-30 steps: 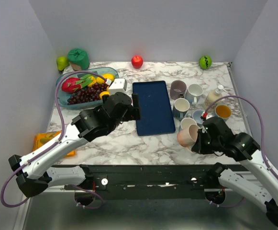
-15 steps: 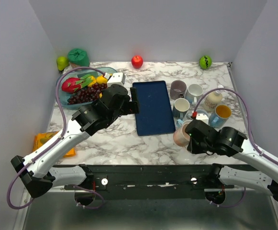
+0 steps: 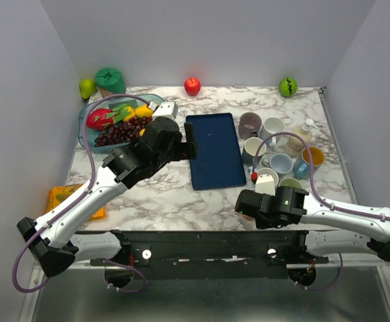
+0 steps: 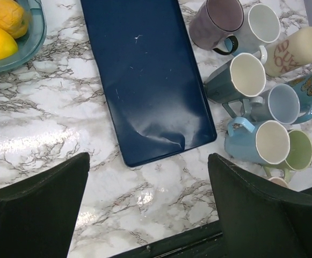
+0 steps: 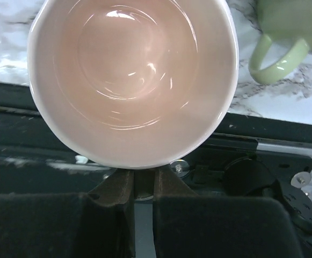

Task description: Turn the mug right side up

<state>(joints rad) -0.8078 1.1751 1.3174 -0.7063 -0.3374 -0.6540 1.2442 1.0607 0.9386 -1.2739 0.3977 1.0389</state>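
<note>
The pink mug's opening already faces up. I should next move my right gripper down and toward the green mug to stand the pink mug on the marble's front edge [image 5: 241, 101].
The pink mug [image 5: 131, 80] fills the right wrist view, its mouth facing the camera and its inside empty. It sits over the table's front edge. My right gripper [image 5: 144, 180] is shut on the mug at its near side, just under the rim. In the top view the right wrist [image 3: 268, 204] covers the mug at the front edge. A pink sliver of the mug [image 4: 277, 181] shows in the left wrist view. My left gripper [image 4: 147, 199] is open and empty, above the marble by the near end of the blue tray [image 4: 145, 80]; the top view also shows this gripper [image 3: 190, 144].
Several upright mugs cluster right of the tray [image 3: 213, 151], among them a green one [image 5: 290, 27] and a light blue one [image 4: 263, 142]. A fruit bowl [image 3: 90, 127] stands at the back left. A black frame [image 3: 195, 241] runs along the front edge.
My right arm has swung left and toward the front edge with the pink mug. The mug has gone from lying tilted on its side to mouth-up under the wrist. The left arm barely shifted.
</note>
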